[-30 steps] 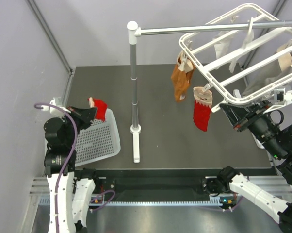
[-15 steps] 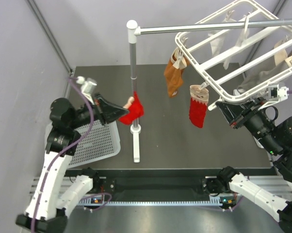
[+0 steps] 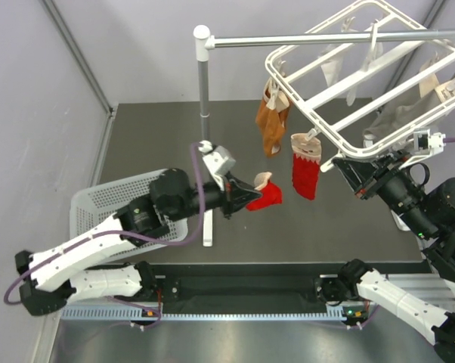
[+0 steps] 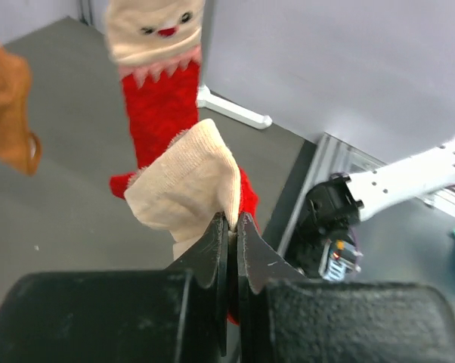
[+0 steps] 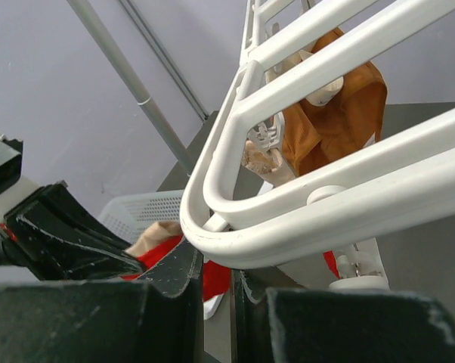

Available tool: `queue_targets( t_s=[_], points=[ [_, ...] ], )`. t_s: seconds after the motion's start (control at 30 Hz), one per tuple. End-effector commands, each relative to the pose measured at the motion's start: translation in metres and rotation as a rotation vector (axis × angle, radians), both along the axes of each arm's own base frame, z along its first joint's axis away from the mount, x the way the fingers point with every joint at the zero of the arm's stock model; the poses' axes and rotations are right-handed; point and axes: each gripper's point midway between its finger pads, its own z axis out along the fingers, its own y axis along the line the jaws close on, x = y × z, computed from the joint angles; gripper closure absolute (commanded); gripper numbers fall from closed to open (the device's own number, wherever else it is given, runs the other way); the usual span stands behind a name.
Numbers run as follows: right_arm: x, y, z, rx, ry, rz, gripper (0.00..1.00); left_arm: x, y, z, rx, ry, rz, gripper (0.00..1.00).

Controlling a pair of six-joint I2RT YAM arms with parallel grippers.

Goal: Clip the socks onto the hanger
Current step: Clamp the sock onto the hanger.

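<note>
An empty peg is to the right of my left gripper in the top view, so I need to carry the red sock's pale cuff past the hanging sock into it and release.
My left gripper (image 3: 241, 198) is shut on a red sock with a pale cuff (image 3: 264, 195), pinched at the cuff (image 4: 184, 181), held in the air just left of a second red sock (image 3: 304, 168) that hangs from a peg of the white hanger (image 3: 318, 121). That hanging sock shows behind the held one in the left wrist view (image 4: 161, 91). An orange sock (image 3: 270, 121) hangs beside it. My right gripper (image 3: 341, 168) is shut on a peg at the hanger's near corner and holds the frame tilted. White socks (image 3: 348, 64) hang further back.
A grey pole-and-rail stand (image 3: 205, 121) rises mid-table, its foot (image 3: 208, 238) behind my left arm. A white perforated basket (image 3: 106, 198) lies at the left, partly under that arm. A beige sock (image 3: 453, 79) hangs at the hanger's far right.
My left arm has swung from the basket rightward past the pole, carrying the red sock up to the hanging red sock. The hanger has tilted and shifted slightly left.
</note>
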Motion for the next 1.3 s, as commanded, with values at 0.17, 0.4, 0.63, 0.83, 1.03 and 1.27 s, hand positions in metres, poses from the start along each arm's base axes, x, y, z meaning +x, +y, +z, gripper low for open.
queue_targets(
  t_s=[0.17, 0.4, 0.63, 0.83, 1.03, 1.27],
  points=[
    [0.008, 0.015, -0.02, -0.013, 0.107, 0.028, 1.0, 0.042, -0.054, 0.03, 0.02, -0.21, 0.428, 1.0],
    [0.011, 0.018, -0.021, -0.009, 0.128, 0.028, 1.0, 0.047, -0.083, 0.043, 0.003, -0.208, 0.504, 1.0],
    [0.018, 0.02, -0.031, -0.005, 0.165, 0.005, 1.0, 0.036, -0.1, 0.048, 0.018, -0.245, 0.517, 1.0],
    [0.022, 0.021, -0.033, -0.001, 0.177, -0.008, 1.0, 0.03, -0.109, 0.053, 0.009, -0.254, 0.501, 1.0],
    [0.024, 0.018, -0.037, -0.003, 0.187, -0.032, 1.0, 0.028, -0.112, 0.053, 0.002, -0.249, 0.511, 1.0],
    [0.025, 0.013, -0.039, 0.003, 0.187, -0.057, 1.0, 0.022, -0.112, 0.058, 0.007, -0.281, 0.529, 1.0]
  ],
)
